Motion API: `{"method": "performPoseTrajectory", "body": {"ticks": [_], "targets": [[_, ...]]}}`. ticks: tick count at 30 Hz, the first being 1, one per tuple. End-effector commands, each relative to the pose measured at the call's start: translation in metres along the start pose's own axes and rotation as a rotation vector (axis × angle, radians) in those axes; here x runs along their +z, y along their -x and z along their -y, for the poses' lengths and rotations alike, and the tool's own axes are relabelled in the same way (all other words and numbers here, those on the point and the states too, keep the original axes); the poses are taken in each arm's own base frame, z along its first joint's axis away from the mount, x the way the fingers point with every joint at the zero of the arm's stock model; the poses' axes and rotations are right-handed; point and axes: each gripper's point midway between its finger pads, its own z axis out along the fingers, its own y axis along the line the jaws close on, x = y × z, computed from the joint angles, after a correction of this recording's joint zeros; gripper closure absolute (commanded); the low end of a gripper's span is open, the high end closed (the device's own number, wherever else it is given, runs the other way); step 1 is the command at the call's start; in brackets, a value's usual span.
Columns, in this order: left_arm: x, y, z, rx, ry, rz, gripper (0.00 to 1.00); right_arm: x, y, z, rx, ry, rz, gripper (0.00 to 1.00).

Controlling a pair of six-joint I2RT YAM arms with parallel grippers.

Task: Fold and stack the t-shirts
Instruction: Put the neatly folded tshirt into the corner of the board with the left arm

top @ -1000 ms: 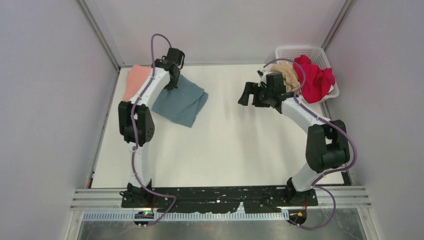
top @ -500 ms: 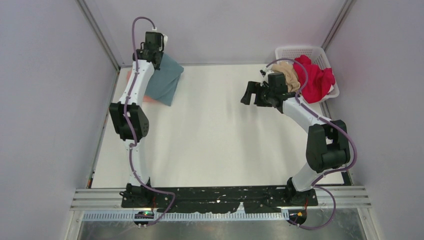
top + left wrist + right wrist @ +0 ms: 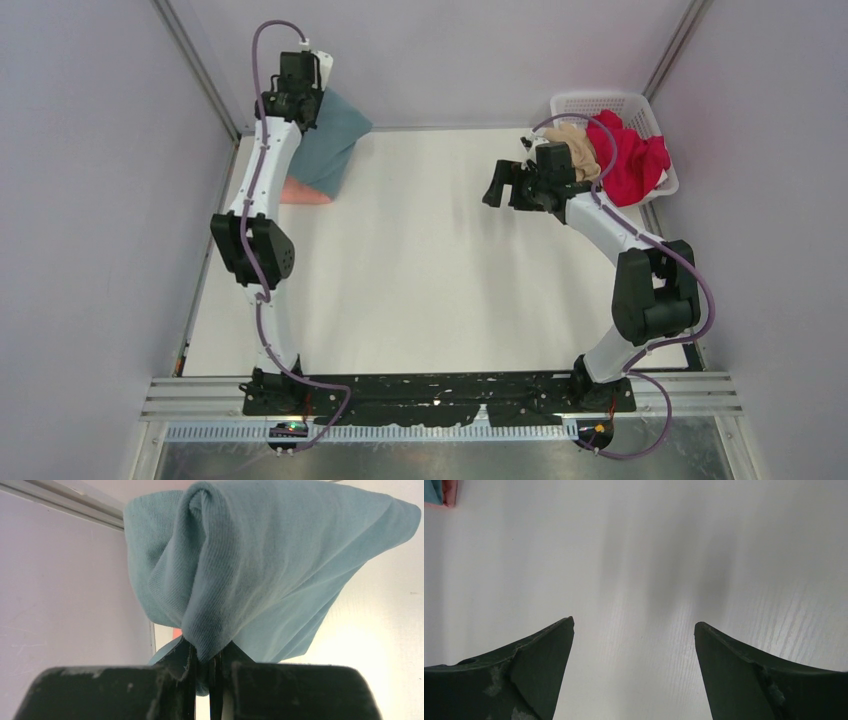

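Note:
I will bring the slate-blue t-shirt, which hangs crooked in my left gripper, down toward the side next. Then I will let go of its fold on the salmon-pink t-shirt.
My left gripper is shut on the slate-blue t-shirt and holds it up at the table's far left corner; the cloth hangs from the jaws in the left wrist view. The salmon-pink t-shirt lies under it, mostly hidden; a sliver shows in the left wrist view. My right gripper is open and empty over bare table, left of the basket; its fingers are spread wide. The bright red t-shirt and the beige t-shirt lie bunched in the basket.
The white lattice basket stands at the far right corner. Grey walls and metal frame rails enclose the white table. The arm bases sit on a black plate at the near edge.
My left gripper has lifted the slate-blue shirt off the table and carried it left and back to the far left corner, over the pink shirt. The right arm has barely moved.

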Motion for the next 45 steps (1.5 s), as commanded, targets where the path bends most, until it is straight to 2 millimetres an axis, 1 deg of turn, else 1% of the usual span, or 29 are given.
{"method": "performPoseTrajectory", "body": {"ticks": [1,4,6,9,11,14,17,18,19,20,27,29,31,32,33,35,37,38,39,40,42,43,45], "targets": [[-0.071,0.057,-0.047,-0.100,0.051,0.213,1.00,-0.008,0.027,-0.005,-0.030,0.003,0.068,0.05],[-0.068,0.052,-0.048,-0.112,0.032,0.213,1.00,-0.005,0.024,-0.001,-0.037,-0.011,0.047,0.05],[-0.057,0.045,-0.046,-0.126,0.014,0.199,1.00,-0.005,0.023,0.001,-0.040,-0.023,0.036,0.05],[-0.034,0.030,-0.037,-0.142,-0.047,0.155,1.00,-0.004,0.023,0.002,-0.044,-0.028,0.029,0.05],[-0.016,0.018,-0.028,-0.133,-0.079,0.115,1.00,-0.004,0.022,0.003,-0.044,-0.032,0.019,0.05],[0.006,0.005,-0.019,-0.123,-0.113,0.076,1.00,-0.004,0.021,0.005,-0.043,-0.045,0.010,0.05],[0.025,-0.002,-0.026,-0.146,-0.103,0.051,1.00,-0.005,0.021,0.005,-0.042,-0.049,0.005,0.05],[0.033,-0.005,-0.023,-0.152,-0.111,0.038,1.00,-0.005,0.021,0.006,-0.043,-0.052,0.005,0.05],[0.041,-0.012,-0.035,-0.174,-0.101,0.026,1.00,-0.006,0.020,0.006,-0.044,-0.054,0.003,0.05],[0.045,-0.015,-0.039,-0.186,-0.101,0.020,1.00,-0.006,0.021,0.007,-0.045,-0.060,0.004,0.05],[0.081,-0.034,-0.054,-0.251,-0.072,0.011,1.00,-0.006,0.020,0.010,-0.042,-0.081,-0.011,0.05],[0.091,-0.038,-0.059,-0.281,-0.062,0.011,0.97,-0.005,0.019,0.010,-0.037,-0.080,-0.018,0.05],[0.102,-0.042,-0.059,-0.303,-0.064,0.011,0.94,-0.004,0.017,0.010,-0.035,-0.077,-0.026,0.05],[0.106,-0.043,-0.059,-0.311,-0.064,0.015,0.91,-0.004,0.017,0.009,-0.033,-0.076,-0.030,0.05],[0.109,-0.042,-0.059,-0.320,-0.064,0.021,0.86,-0.004,0.016,0.009,-0.031,-0.076,-0.032,0.05],[0.115,-0.040,-0.063,-0.338,-0.045,0.033,0.70,-0.003,0.014,0.010,-0.028,-0.079,-0.039,0.05],[0.118,-0.039,-0.072,-0.360,0.000,0.042,0.62,-0.003,0.013,0.011,-0.026,-0.081,-0.044,0.05],[0.118,-0.039,-0.075,-0.372,0.020,0.040,0.54,-0.002,0.011,0.012,-0.024,-0.085,-0.050,0.05],[0.116,-0.038,-0.079,-0.387,0.030,0.043,0.27,-0.002,0.012,0.012,-0.023,-0.086,-0.051,0.05],[0.114,-0.037,-0.083,-0.409,0.044,0.046,0.21,-0.002,0.011,0.012,-0.022,-0.086,-0.052,0.05],[0.105,-0.031,-0.089,-0.424,0.053,0.062,0.19,-0.004,0.013,0.011,-0.021,-0.088,-0.046,0.05],[0.101,-0.028,-0.088,-0.439,0.046,0.073,0.14,-0.004,0.014,0.011,-0.022,-0.087,-0.042,0.05],[0.093,-0.020,-0.087,-0.464,0.024,0.100,0.02,-0.006,0.015,0.010,-0.027,-0.086,-0.036,0.05]]}}
